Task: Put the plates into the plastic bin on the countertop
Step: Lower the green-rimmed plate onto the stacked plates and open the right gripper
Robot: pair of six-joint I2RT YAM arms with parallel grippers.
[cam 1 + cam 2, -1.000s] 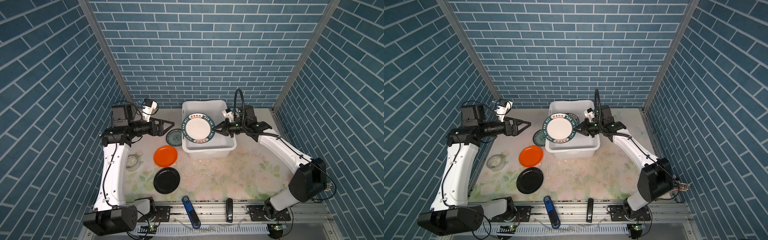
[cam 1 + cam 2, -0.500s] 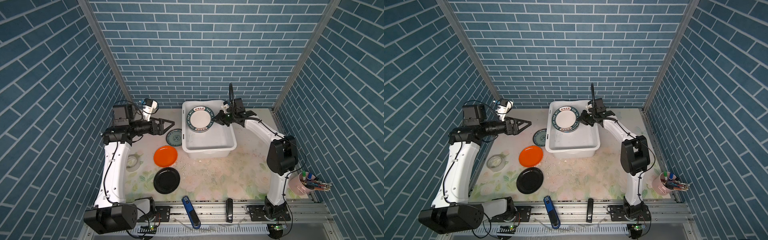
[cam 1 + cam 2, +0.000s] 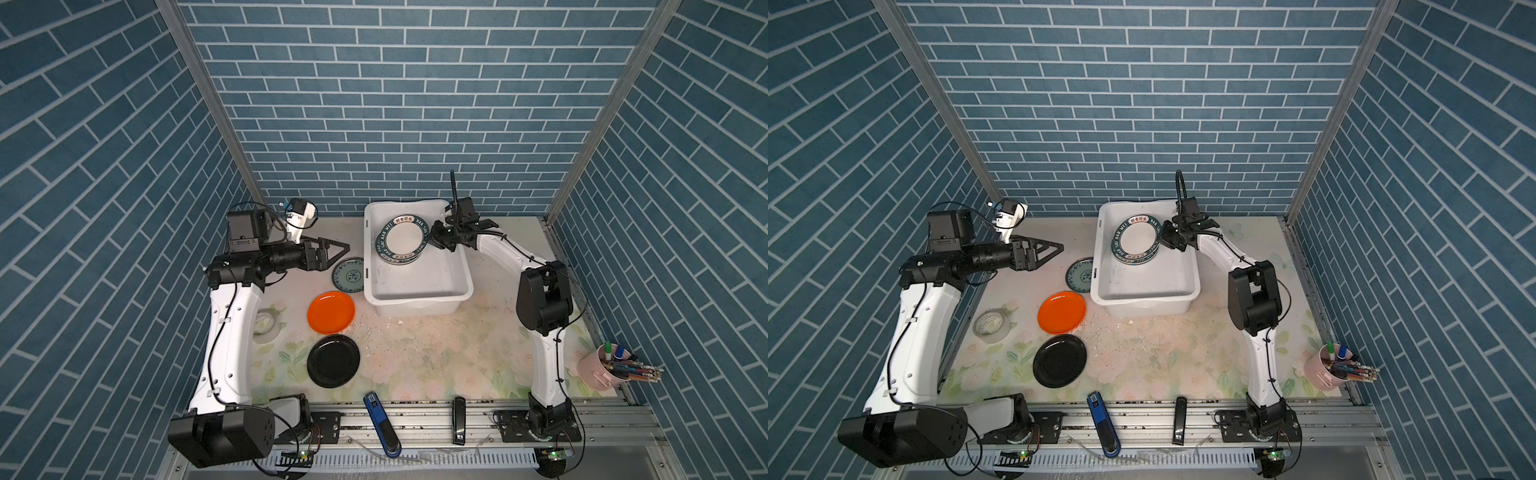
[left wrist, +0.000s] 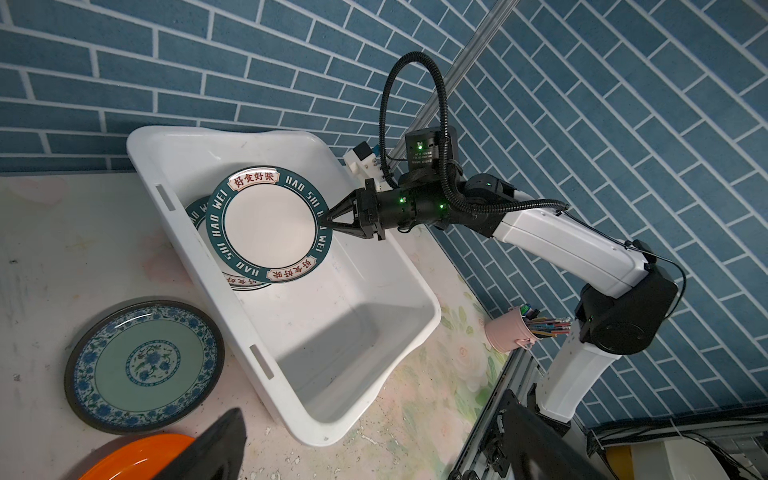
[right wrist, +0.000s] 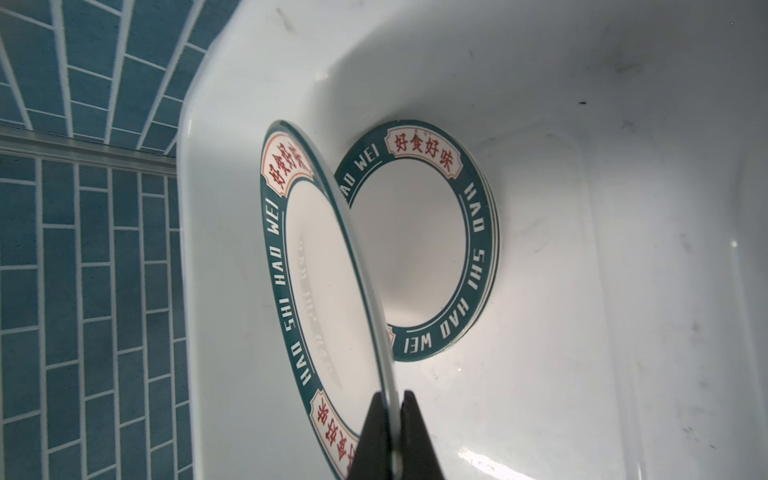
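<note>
I will lower the tilted plate with my right gripper onto the second lettered plate [image 5: 415, 245], flat in the bin below my gripper, and release the white plate's rim.
The white plastic bin [image 3: 415, 298] [image 3: 1144, 303] stands at the back of the floral countertop [image 3: 415, 365]. My right gripper [image 3: 432, 239] [image 4: 328, 220] [image 5: 392, 415] is shut on the rim of a white plate with a teal lettered rim [image 3: 405, 237] [image 5: 316, 270], holding it tilted inside the bin. The held plate hangs over a second lettered plate [image 5: 415, 245] lying in the bin's back left corner. Left of the bin lie a teal patterned plate [image 3: 348, 275] [image 4: 143, 365], an orange plate [image 3: 331, 312] and a black plate [image 3: 333, 360]. My left gripper [image 3: 336, 253] [image 4: 374, 457] hovers open and empty above the teal plate.
A whitish tape roll [image 3: 266, 326] lies by the left arm. A pink cup of pens [image 3: 602, 370] stands at the front right corner. A blue tool [image 3: 380, 424] and a black one [image 3: 458, 419] rest on the front metal rail. Brick walls close three sides.
My right gripper has carried the lettered plate back and down into the bin's far left corner, the arm reaching out behind it. The left arm has barely moved.
</note>
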